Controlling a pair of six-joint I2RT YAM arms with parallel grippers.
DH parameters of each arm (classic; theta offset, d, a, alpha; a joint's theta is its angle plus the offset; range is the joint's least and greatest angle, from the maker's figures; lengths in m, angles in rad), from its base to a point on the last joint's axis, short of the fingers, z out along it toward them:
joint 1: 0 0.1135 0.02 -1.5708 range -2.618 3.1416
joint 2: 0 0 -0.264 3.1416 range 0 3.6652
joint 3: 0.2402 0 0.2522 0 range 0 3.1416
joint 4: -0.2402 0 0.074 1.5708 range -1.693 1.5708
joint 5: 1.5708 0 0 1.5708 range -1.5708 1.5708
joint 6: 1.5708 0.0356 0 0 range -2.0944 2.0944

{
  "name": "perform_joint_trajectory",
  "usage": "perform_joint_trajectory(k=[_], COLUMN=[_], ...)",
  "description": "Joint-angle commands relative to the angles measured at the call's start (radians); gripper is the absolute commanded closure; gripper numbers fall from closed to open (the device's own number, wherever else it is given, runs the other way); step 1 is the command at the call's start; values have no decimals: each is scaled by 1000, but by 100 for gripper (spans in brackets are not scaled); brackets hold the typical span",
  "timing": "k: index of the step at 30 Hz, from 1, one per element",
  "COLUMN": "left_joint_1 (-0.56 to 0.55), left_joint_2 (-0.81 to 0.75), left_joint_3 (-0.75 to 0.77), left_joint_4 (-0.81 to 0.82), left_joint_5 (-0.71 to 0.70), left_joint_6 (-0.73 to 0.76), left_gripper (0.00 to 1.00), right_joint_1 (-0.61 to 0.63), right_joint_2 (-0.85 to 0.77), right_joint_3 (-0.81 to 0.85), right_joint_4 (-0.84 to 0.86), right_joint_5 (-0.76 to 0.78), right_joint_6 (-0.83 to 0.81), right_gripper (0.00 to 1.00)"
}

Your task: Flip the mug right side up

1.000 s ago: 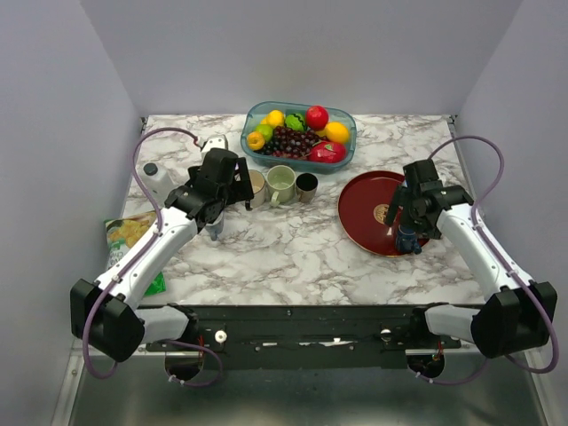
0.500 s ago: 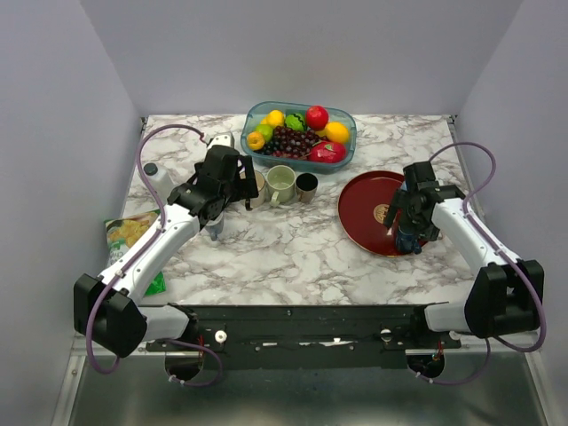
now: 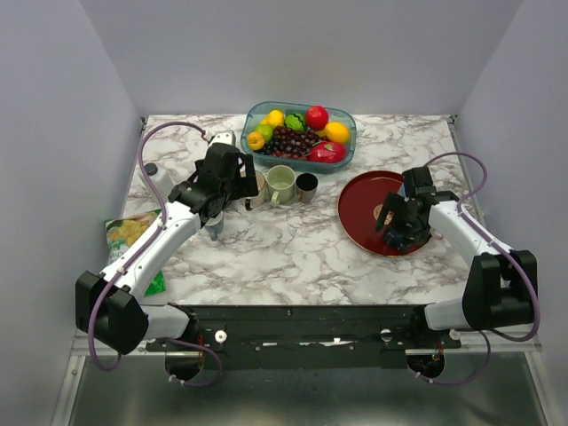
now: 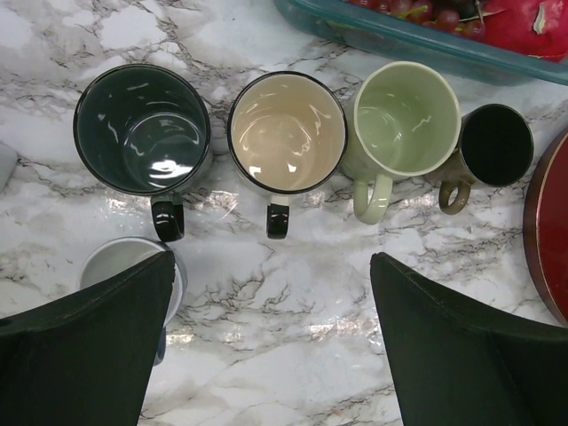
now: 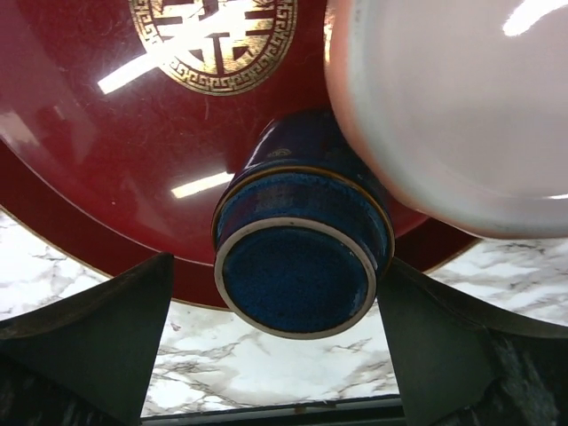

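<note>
The upside-down mug stands by the plate's front rim. My right gripper therefore eases outward next, toward the gold emblem, and closes at the mug's near side.
The mug is dark blue and stands upside down near the front rim of the red plate, its pale-ringed base facing the right wrist camera. My right gripper is open, with one finger on each side of the mug and a small gap at the left one only. In the top view the right gripper hangs low over the front right of the plate and hides most of the mug. My left gripper is open over bare marble just in front of a row of upright mugs.
Upright in a row stand a dark mug, a cream mug, a green mug and a small brown cup. A grey mug sits under the left finger. Behind them is a fruit bowl; a snack bag lies left.
My right gripper has dropped and swung in over the blue mug, so its fingers now flank it. The left arm has shifted only slightly.
</note>
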Motion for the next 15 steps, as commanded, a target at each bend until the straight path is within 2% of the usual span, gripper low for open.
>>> perform_joint_trajectory(k=[1,10,13,15], left_joint_1=[8,10,10,10], left_joint_2=[2,1,1,2], left_joint_3=[23,6,1,-2], left_joint_4=[16,19,22,22], left_joint_5=[11,21,30,34], left_joint_6=[13,2,-4,-7], left_gripper=[1,1,1,1], right_joint_1=[-6,-6,-6,-5], right_joint_2=[7,-53,-68,-80], right_joint_3=[-17,-90,-115,-124], right_joint_4=[97,159,169,182], right_joint_5=[-110,-182,-173,-149], right_joint_6=[43,55,50,46], right_gripper=[1,2,5,11])
